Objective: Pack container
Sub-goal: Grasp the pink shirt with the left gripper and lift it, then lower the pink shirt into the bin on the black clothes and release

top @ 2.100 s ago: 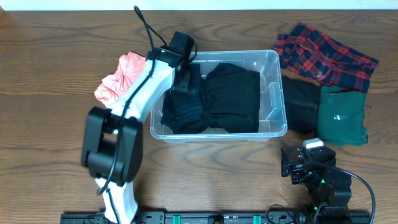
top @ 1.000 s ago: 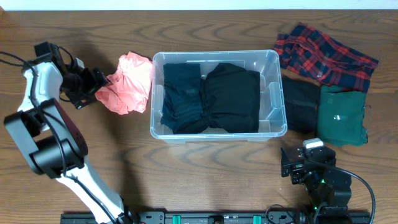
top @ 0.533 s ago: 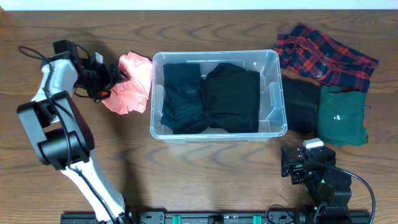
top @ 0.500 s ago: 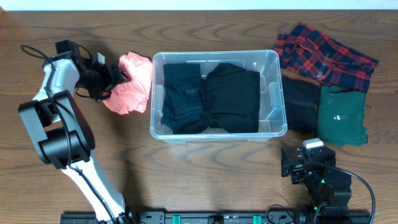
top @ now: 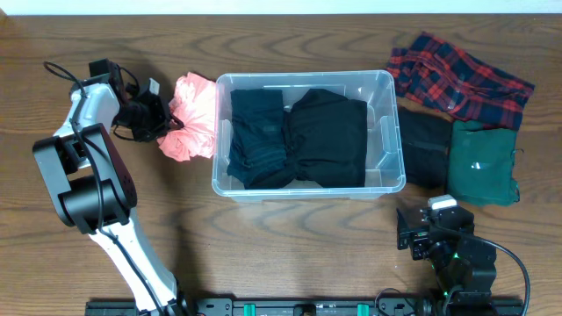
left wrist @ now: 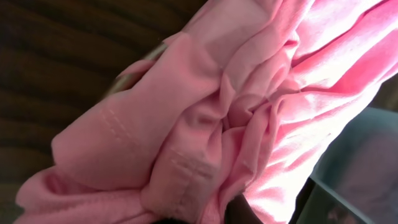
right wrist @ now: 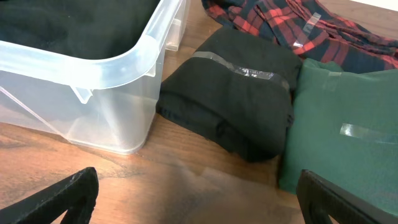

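The robot should carry the pink garment up over the container's side with its left gripper next, then down onto the black garments (top: 291,139).
The clear plastic container (top: 306,191) stands mid-table with black garments (top: 299,136) in it. A crumpled pink garment (top: 195,118) lies against its left wall. My left gripper (top: 161,121) is at the garment's left edge, shut on the pink cloth. The pink cloth fills the left wrist view (left wrist: 211,112), with my dark fingertips (left wrist: 205,216) pinching it at the bottom and the container's edge (left wrist: 367,168) at the right. My right gripper (top: 430,233) is open and empty near the front edge. The right wrist view (right wrist: 199,208) shows the container's corner (right wrist: 93,62).
Right of the container lie a red plaid garment (top: 461,75), a folded black garment (top: 426,149) and a folded green garment (top: 481,162). They also show in the right wrist view: plaid (right wrist: 292,25), black (right wrist: 236,87), green (right wrist: 348,118).
My left arm left the container, swung to the far left and closed in on the pink garment. The garment has shifted right toward the container. The right arm has not moved.
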Controlling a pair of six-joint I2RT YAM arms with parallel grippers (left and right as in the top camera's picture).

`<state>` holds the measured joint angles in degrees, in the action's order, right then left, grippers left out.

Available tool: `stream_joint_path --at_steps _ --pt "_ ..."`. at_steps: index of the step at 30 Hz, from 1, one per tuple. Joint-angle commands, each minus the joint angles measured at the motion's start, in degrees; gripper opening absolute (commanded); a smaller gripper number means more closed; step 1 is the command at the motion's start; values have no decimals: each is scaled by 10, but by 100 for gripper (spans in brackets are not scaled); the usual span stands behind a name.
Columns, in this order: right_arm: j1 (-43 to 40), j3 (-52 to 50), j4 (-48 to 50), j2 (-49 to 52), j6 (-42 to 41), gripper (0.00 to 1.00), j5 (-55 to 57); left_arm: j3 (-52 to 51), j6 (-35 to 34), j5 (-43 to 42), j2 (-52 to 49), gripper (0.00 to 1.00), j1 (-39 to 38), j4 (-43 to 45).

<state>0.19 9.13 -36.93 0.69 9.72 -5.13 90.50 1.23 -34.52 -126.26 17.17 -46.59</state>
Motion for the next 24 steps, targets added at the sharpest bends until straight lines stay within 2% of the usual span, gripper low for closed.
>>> stream_joint_path --at_steps 1,8,15,19,24 --pt "-2 -2 0 -3 5 99 4 -8 22 15 28 6 -1 -28" --pt "-2 -2 0 -3 5 99 4 2 11 -52 191 6 16 -69" --pt "-2 -2 1 -3 5 99 4 2 -99 -71 357 6 5 -110" --pt "-2 -2 1 -3 5 99 4 0 -164 -71 408 6 -32 -108" --pt "-2 -2 0 -3 5 99 4 -5 -223 -70 424 6 -123 -81"
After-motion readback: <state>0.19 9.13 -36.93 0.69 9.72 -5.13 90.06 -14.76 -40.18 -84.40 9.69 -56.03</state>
